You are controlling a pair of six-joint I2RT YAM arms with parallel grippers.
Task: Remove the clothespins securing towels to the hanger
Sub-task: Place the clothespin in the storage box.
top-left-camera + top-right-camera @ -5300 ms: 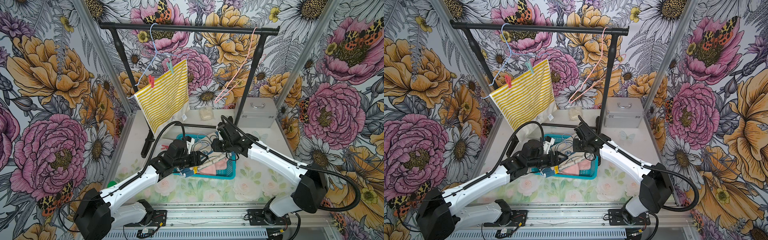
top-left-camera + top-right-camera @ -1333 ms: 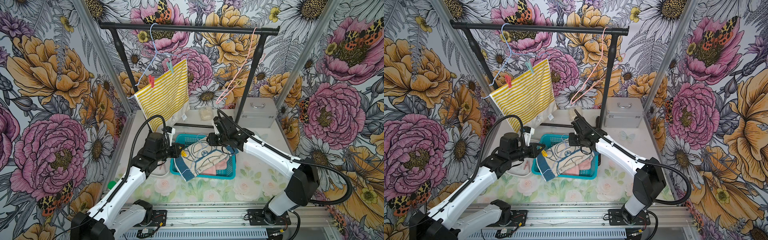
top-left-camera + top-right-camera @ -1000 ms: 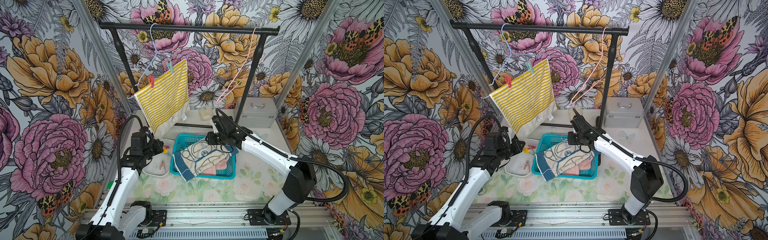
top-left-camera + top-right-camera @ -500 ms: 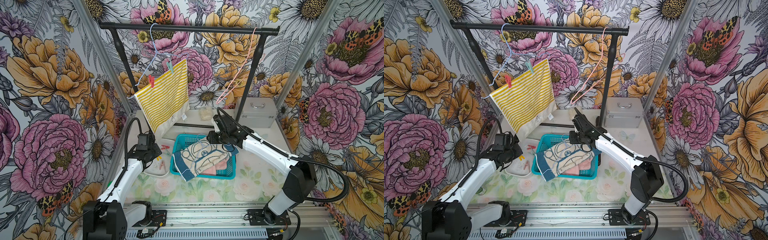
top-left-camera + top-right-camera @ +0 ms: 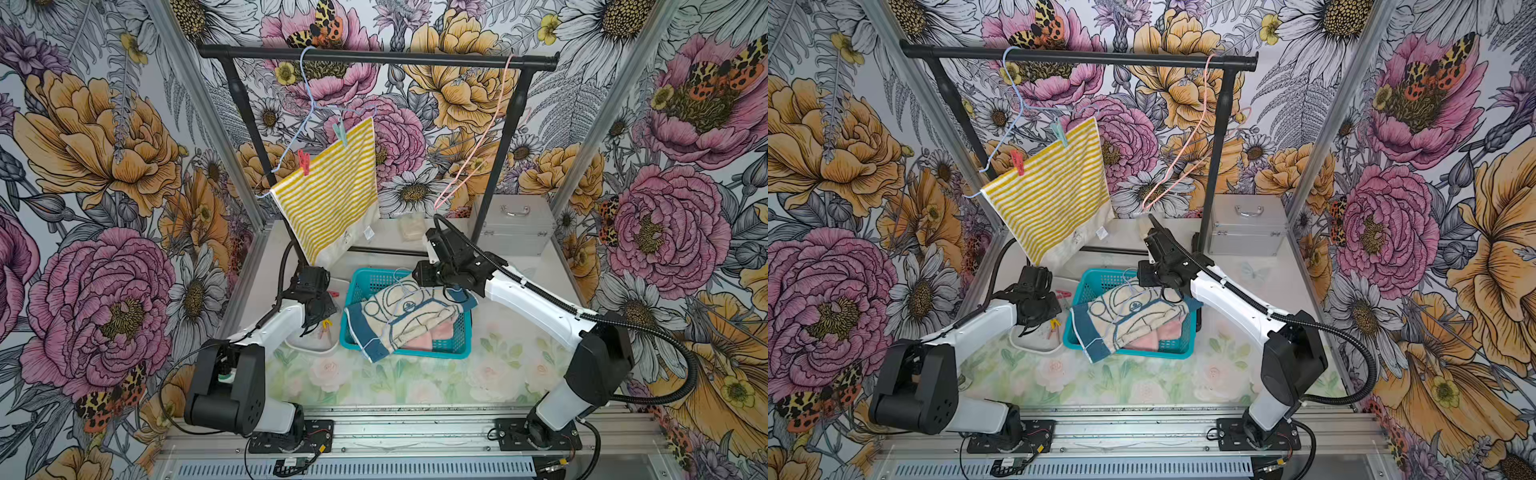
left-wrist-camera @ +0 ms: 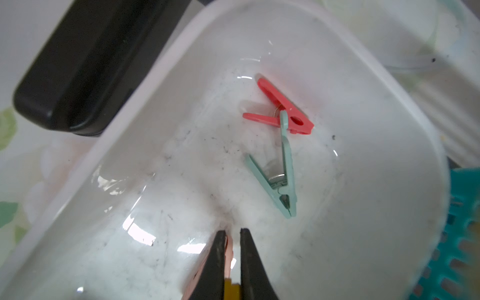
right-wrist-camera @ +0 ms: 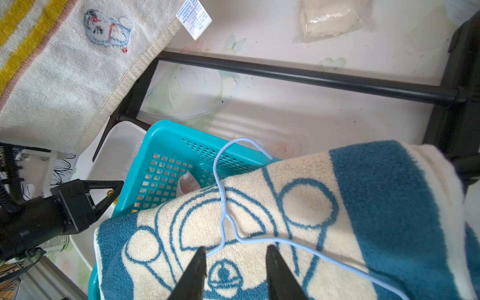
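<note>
The tray's bottom is bare by the loose mint clothespin, outward and below, so the left gripper will next lower outward there and release the yellow clothespin (image 6: 232, 291).
A yellow-and-white striped towel (image 5: 328, 195) hangs from a blue wire hanger (image 5: 309, 104), pinned by a red clothespin (image 5: 304, 162) and a mint one (image 5: 340, 133). My left gripper (image 6: 233, 231) is down in the white tray (image 6: 155, 109), shut on a yellow clothespin (image 6: 232, 291), with pale pink plastic beside one finger. A red clothespin (image 6: 283, 106) and a mint clothespin (image 6: 285, 166) lie loose in that tray. My right gripper (image 7: 236, 248) stands open over the cream-and-blue towel (image 7: 306, 202). A second blue hanger (image 7: 223, 197) lies on that towel.
The teal basket (image 5: 415, 353) holds the cream-and-blue towel over a pink towel (image 5: 440, 332). A bare pink hanger (image 5: 478, 158) hangs from the black rack (image 5: 374, 58). A silver case (image 5: 515, 224) and a small plastic bag (image 5: 411, 228) sit at the back.
My left gripper has swung from the basket out to the white tray and come down into it, still shut. The right gripper has stayed open over the basket.
</note>
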